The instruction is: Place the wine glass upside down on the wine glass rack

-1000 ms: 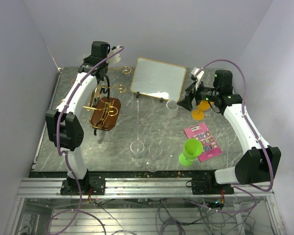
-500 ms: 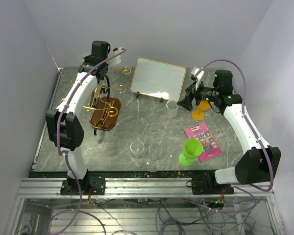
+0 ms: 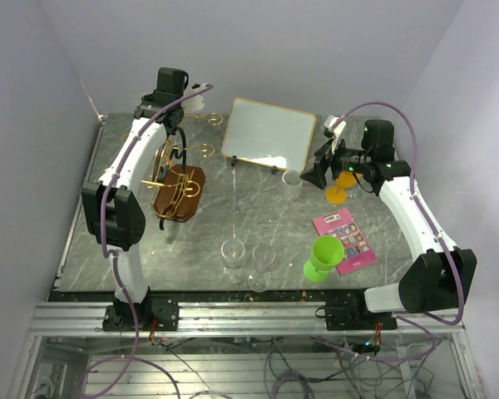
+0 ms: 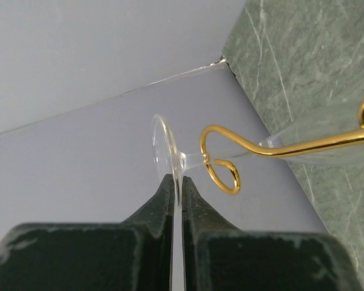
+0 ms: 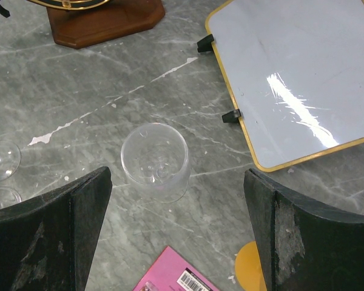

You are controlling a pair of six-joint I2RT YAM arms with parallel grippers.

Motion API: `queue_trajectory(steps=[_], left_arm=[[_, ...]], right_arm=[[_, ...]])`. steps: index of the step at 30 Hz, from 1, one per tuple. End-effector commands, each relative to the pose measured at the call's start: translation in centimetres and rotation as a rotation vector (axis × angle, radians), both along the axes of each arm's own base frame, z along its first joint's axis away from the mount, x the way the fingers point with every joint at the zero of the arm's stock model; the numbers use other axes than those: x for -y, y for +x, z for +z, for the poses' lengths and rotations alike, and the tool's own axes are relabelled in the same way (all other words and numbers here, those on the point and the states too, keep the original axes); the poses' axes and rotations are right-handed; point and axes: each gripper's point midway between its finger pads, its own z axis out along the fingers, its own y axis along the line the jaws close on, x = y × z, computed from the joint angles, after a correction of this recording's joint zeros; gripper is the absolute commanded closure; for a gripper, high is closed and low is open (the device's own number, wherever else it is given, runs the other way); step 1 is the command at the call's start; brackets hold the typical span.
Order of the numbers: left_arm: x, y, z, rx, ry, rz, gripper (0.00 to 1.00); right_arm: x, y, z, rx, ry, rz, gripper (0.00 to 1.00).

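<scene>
My left gripper carries the wine glass down next, to bring its foot onto the curled end of the gold arm [image 4: 221,160].
A clear wine glass [image 4: 165,148] is held by the rim of its foot in my left gripper [image 4: 179,183], which is shut on it. Its stem [image 4: 193,161] lies at the curled end of a gold arm [image 4: 225,171] of the wine glass rack [image 3: 178,163], and its bowl [image 4: 327,130] shows behind that arm. From above, the left gripper [image 3: 185,98] is high at the back, over the rack's far arms. My right gripper [image 5: 177,177] is open above another clear glass [image 5: 156,160] standing on the table, without touching it.
A gold-framed white board [image 3: 268,133] leans at the back centre. An orange cup [image 3: 337,193], a pink card [image 3: 343,239] and a green goblet [image 3: 323,256] lie at the right. Two clear glasses [image 3: 233,258] stand near the front edge. The rack's wooden base [image 5: 106,21] is close by.
The left arm has shifted slightly, its elbow a little to the right, with the glass still at the rack's arm. The right arm has not moved.
</scene>
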Motion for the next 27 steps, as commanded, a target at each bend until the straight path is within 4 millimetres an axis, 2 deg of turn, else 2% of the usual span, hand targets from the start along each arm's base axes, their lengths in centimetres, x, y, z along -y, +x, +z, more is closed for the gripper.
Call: queue_trajectory(steps=[1,13,27], left_arm=[[-0.9,-0.8,1.5,0.001,0.034,0.031,0.93],[-0.7,-2.5,1.8,0.018,0.005,0.025,0.93],[0.6,-3.0,0.4,0.008,-0.091,0.007,0.92]], right_arm=[[0.1,0.2,0.1,0.015,0.003,-0.001,0.1],[0.1,0.2,-0.2,0.006,0.004,-0.002,0.1],[0.1,0.2,-0.3,0.005,0.005,-0.001,0.1]])
